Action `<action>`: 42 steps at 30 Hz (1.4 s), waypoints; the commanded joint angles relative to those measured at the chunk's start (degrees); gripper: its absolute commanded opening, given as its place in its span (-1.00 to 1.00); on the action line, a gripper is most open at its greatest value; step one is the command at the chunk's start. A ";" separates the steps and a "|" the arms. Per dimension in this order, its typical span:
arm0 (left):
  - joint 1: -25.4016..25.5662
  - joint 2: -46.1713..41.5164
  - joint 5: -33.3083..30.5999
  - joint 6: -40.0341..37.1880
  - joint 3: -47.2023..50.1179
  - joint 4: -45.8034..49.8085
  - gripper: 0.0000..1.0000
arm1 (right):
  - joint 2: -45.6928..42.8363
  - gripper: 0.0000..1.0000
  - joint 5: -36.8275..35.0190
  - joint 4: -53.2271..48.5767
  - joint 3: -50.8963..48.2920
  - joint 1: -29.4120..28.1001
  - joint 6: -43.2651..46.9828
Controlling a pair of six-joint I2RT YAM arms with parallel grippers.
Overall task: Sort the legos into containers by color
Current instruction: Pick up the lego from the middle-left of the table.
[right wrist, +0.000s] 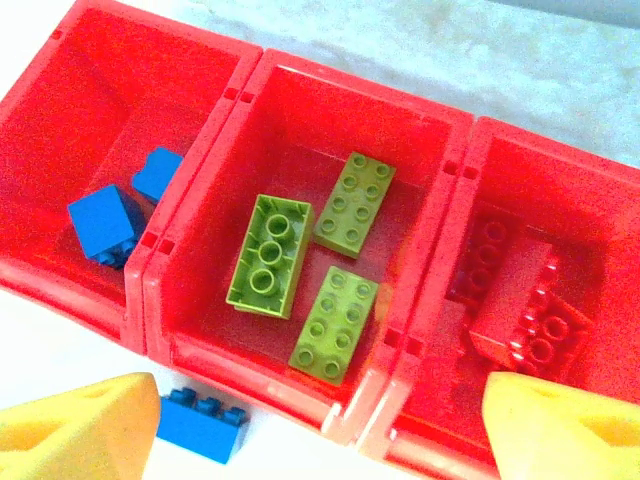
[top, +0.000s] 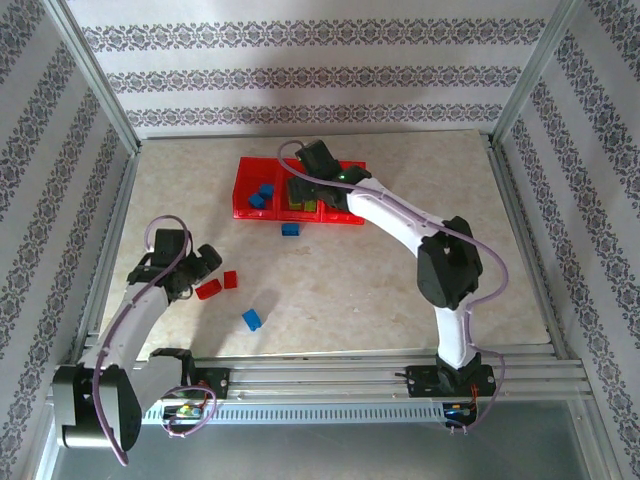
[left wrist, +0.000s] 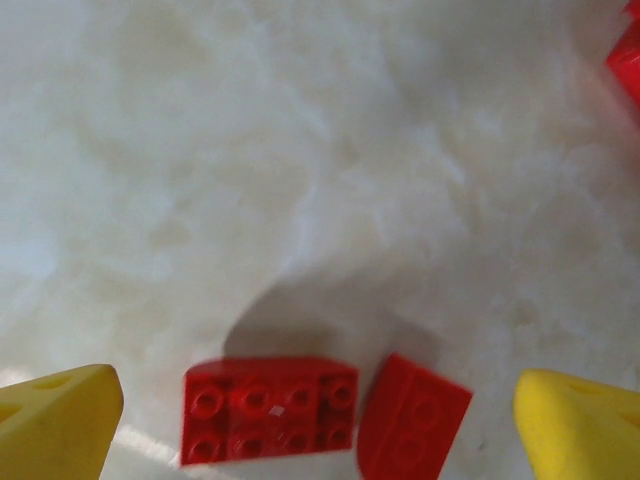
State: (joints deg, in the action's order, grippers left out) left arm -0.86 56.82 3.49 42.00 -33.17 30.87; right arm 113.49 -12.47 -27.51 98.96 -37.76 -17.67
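The robot's left gripper will next move back toward its base, where the longer red brick lies below, and lower its open fingers so that they are on both sides of the brick's short ends.
Two red legos lie on the table between my left gripper's open yellow fingers: a studded plate and a smaller brick, neither held. From above, that gripper sits just beside them. The red tray holds two blue bricks in its left compartment, three lime green ones in the middle and red ones on the right. My right gripper hangs open and empty over the tray's near wall, seen from above over the tray.
A blue brick lies on the table just in front of the tray. Another blue brick sits nearer the arm bases. Metal frame rails border the table on the left, right and front.
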 commanded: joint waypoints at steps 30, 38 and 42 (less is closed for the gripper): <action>5.08 9.72 -0.85 2.02 -0.89 0.84 0.82 | -17.51 0.96 -9.82 7.21 -19.59 -0.81 -6.61; 5.85 15.12 -1.81 -0.62 -1.89 0.59 0.68 | -17.16 0.97 -10.25 7.12 -19.59 -0.74 -6.96; 6.11 16.76 -2.24 -1.52 -2.58 0.46 0.67 | -17.34 0.96 -10.25 7.12 -19.59 -0.83 -6.91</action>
State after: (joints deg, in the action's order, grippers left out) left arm 4.43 72.73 2.57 42.57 -34.13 32.10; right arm 97.65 -21.23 -20.73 79.96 -37.76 -23.88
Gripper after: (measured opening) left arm 0.838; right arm 0.983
